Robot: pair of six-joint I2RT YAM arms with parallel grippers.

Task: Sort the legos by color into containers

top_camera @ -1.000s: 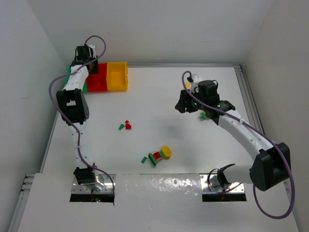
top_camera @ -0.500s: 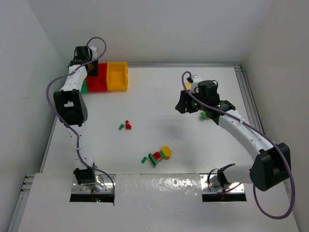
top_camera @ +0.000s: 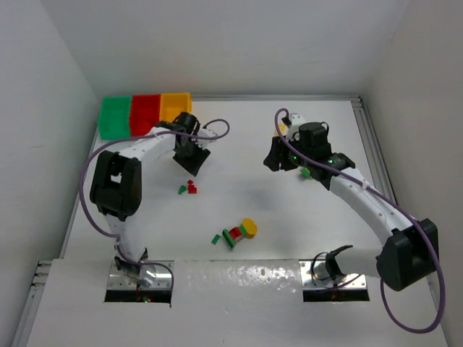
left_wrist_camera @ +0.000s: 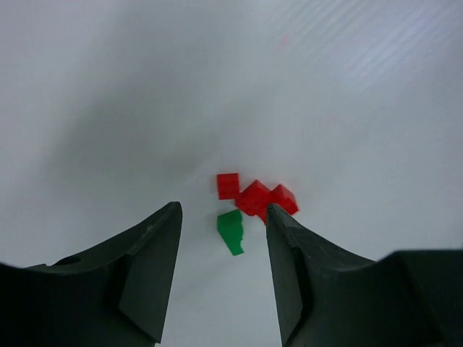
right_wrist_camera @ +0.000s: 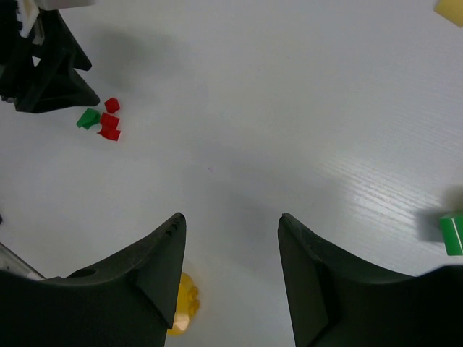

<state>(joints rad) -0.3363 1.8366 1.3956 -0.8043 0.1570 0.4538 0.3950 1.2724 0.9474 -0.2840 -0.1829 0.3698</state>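
Note:
The small red lego at the lego cluster's far end is nearest, so my left gripper will lower its open fingers around it.
The containers stand joined at the table's back left: green bin, red bin, yellow bin. My left gripper hovers open just behind a small green lego and a few red legos; nothing sits between its fingers. Another lego cluster lies at front centre: a flat green piece, a red-and-green piece and a round yellow piece. My right gripper hangs open and empty over bare table.
A yellow lego and a green lego lie close to the right arm's wrist. A raised rail runs along the table's right edge, and white walls close in the back and sides.
The left arm swung from above the bins out to the table's middle, over the red and green legos, and its jaws opened. The right arm stayed still.

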